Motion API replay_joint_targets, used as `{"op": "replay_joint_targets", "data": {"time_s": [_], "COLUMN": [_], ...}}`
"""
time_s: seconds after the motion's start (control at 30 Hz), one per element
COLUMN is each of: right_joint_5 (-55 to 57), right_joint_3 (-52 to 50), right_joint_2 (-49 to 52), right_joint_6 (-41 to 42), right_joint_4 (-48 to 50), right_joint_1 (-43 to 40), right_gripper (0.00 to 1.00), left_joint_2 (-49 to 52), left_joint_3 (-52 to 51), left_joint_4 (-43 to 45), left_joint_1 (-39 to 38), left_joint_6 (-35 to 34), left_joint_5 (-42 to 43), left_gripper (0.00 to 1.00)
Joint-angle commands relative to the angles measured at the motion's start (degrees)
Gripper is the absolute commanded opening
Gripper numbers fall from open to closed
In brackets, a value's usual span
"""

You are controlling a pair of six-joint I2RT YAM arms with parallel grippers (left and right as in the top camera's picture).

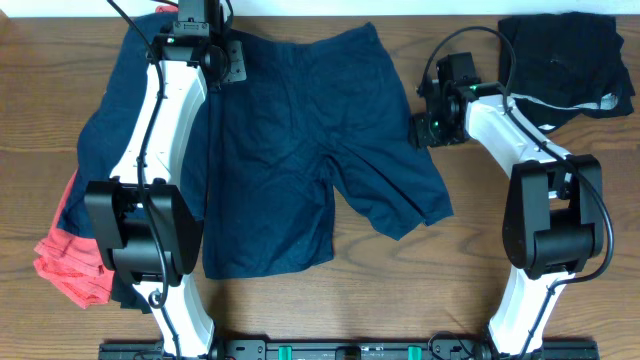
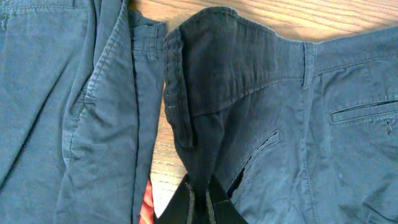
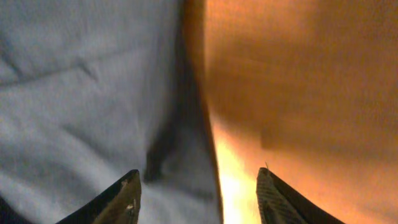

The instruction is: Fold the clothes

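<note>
My left gripper draws the held end of the waistband back toward my base beside the second garment next, clear of that garment, and lets go.
Navy shorts (image 1: 300, 150) lie spread flat mid-table, waistband toward the far edge. My left gripper (image 1: 232, 68) sits at the waistband's left corner. In the left wrist view it (image 2: 200, 202) is shut on a lifted fold of that waistband (image 2: 205, 81). At the shorts' right edge, about halfway down to the leg hem, my right gripper (image 1: 418, 128) is low over the table. Its fingers (image 3: 127, 199) stand apart in the right wrist view, and the right gripper (image 3: 199, 193) straddles the blurred cloth edge (image 3: 81, 93), with bare wood (image 3: 298, 93) on the other side.
A second navy garment (image 1: 110, 130) lies at the left under my left arm, also in the left wrist view (image 2: 56, 112). A coral-red garment (image 1: 70, 265) is bunched at the front left. A black garment (image 1: 565, 55) lies at the back right.
</note>
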Motion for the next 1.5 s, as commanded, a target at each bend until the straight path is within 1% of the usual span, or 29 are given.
{"op": "replay_joint_targets", "data": {"time_s": [0.0, 0.03, 0.13, 0.17, 0.2, 0.33, 0.43, 0.57, 0.6, 0.7, 0.77, 0.8, 0.87, 0.9, 1.1, 1.37, 1.47], "right_joint_5": [0.3, 0.3, 0.3, 0.3, 0.2, -2.9, -6.2, -6.4, -6.4, -6.4, -7.4, -7.7, -7.8, -7.8, -6.3, -5.8, -5.8], "right_joint_3": [-2.3, -2.6, -2.7, -2.7, -2.7, -2.7, -2.7, -2.7, -2.7, -2.7, -2.7, -2.7, -2.7, -2.7, -2.7, -2.6, -2.5], "right_joint_2": [0.1, 0.2, 1.2, 1.8, 2.1, 3.7, 4.1, 4.1, 4.2, 4.6, 4.9, 5.1, 5.4, 5.6, 5.7, 6.3, 8.1], "right_joint_6": [-2.1, -2.7, -3.1, -3.1, -3.1, -3.1, -3.8, -3.8, -3.8, -3.8, -3.8, -3.8, -3.7, -3.7, -3.3, -3.1, -2.8], "right_joint_4": [4.2, 5.7, 8.7, 9.4, 9.8, 10.7, 11.1, 11.1, 11.1, 11.0, 10.8, 10.8, 10.9, 11.0, 14.2, 25.7, 29.9], "right_joint_1": [-0.1, -0.1, -0.1, -0.1, -0.1, 0.0, 0.1, 0.2, 0.2, 0.2, 0.2, 0.3, 0.4, 0.4, -0.4, -2.8, -2.7], "right_gripper": [0.46, 0.41, 0.35, 0.29, 0.27, 0.25, 0.27, 0.44, 0.45, 0.45, 0.39, 0.32, 0.14, 0.02, 0.01, 0.02, 0.02], "left_joint_2": [-0.2, -0.2, -0.2, -0.2, -0.2, -0.2, -0.2, -0.2, -0.2, -0.2, -0.2, -0.2, -0.2, -0.2, -0.2, -0.3, -0.3], "left_joint_3": [0.4, 0.4, 0.4, 0.4, 0.4, 0.4, 0.4, 0.4, 0.4, 0.4, 0.4, 0.4, 0.4, 0.4, 0.4, 0.4, 0.4], "left_joint_4": [0.0, 0.0, -0.1, -0.1, -0.1, -0.2, -0.3, -0.3, -0.3, -0.4, -0.4, -0.4, -0.5, -0.6, -3.4, -12.5, -16.0], "left_joint_1": [0.2, 0.2, 0.2, 0.2, 0.2, 0.2, 0.2, 0.2, 0.2, 0.2, 0.2, 0.2, 0.2, 0.2, 0.2, 0.2, 0.2], "left_joint_6": [-0.8, -0.8, -0.8, -0.7, -0.7, -0.7, -0.7, -0.7, -0.7, -0.7, -0.7, -0.7, -0.7, -0.7, -0.7, -0.9, -3.5], "left_joint_5": [-1.1, -1.1, -1.1, -1.1, -1.1, -1.1, -1.1, -1.1, -1.1, -1.1, -1.1, -1.1, -1.1, -1.1, -1.1, -0.9, -0.6], "left_gripper": [0.06, 0.06, 0.06, 0.06, 0.06, 0.06, 0.06, 0.06, 0.06, 0.06, 0.06, 0.06, 0.06, 0.06, 0.06, 0.06, 0.06]}}
